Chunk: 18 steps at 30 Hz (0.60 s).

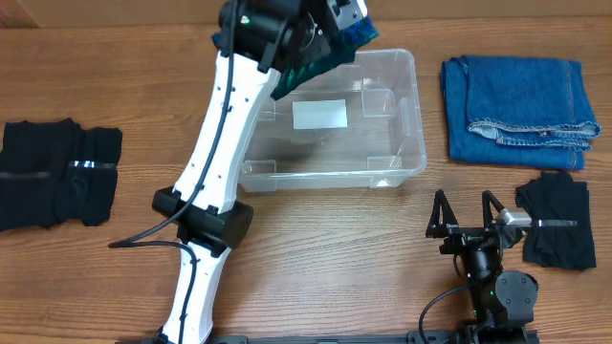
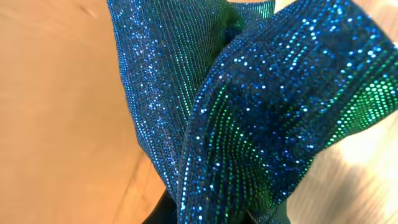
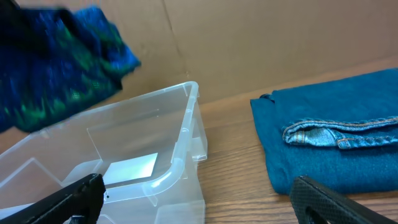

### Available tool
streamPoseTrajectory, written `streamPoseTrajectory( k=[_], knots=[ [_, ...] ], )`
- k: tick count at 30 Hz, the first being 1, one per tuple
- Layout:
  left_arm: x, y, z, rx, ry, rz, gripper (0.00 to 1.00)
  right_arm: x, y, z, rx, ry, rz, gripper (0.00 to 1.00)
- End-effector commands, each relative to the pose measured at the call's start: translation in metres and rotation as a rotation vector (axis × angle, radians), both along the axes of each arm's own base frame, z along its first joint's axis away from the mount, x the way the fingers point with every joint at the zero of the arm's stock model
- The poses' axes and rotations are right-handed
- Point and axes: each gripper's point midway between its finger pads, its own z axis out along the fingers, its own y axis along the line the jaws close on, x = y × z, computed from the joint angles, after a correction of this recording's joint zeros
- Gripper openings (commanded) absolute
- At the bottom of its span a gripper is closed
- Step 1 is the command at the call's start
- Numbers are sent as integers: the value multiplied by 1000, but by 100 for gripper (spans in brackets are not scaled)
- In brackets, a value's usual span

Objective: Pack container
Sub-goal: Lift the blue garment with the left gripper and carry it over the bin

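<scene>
The empty space at the container's bottom is below and back of my left gripper, so I will lower my left gripper back into it next and release the bunched cloth.
The clear plastic container point(image 1: 402, 143) with a white label on its bottom stands at the middle of the table; its near right corner shows in the right wrist view point(image 3: 180, 162). My left gripper point(image 1: 335, 33) is shut on a sparkly blue-green cloth point(image 1: 311, 67) and holds it above the container's far left part. The cloth fills the left wrist view point(image 2: 249, 118) and shows at the upper left of the right wrist view point(image 3: 62, 68). My right gripper point(image 1: 469, 215) is open and empty near the front edge, right of the container.
Folded blue jeans point(image 1: 521, 110) lie right of the container, also in the right wrist view point(image 3: 336, 137). A black garment point(image 1: 559, 220) lies at front right, another black garment point(image 1: 53, 172) at far left. A brown wall stands behind.
</scene>
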Motion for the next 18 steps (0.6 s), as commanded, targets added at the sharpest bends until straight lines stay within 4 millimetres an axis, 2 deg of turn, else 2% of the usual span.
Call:
streamPoseTrajectory(
  k=[1, 4, 10, 13, 15, 18],
  knots=[
    [-3, 2, -26, 121, 39, -57, 4, 0, -3, -1, -7, -7, -15, 100],
    [-9, -6, -44, 205, 63, -162, 4, 0, -3, -1, -7, -7, -15, 100],
    [-9, -30, -49, 145, 56, -253, 4, 0, -3, -1, -7, -7, -15, 100],
    [-8, -34, -57, 141, 72, -266, 4, 0, -3, -1, -7, -7, -15, 100],
    [-5, -35, -67, 147, 82, -266, 4, 0, -3, -1, -7, -7, -15, 100],
    [1, -38, -92, 181, 108, -297, 4, 0, -3, -1, -7, -7, -15, 100]
  ],
)
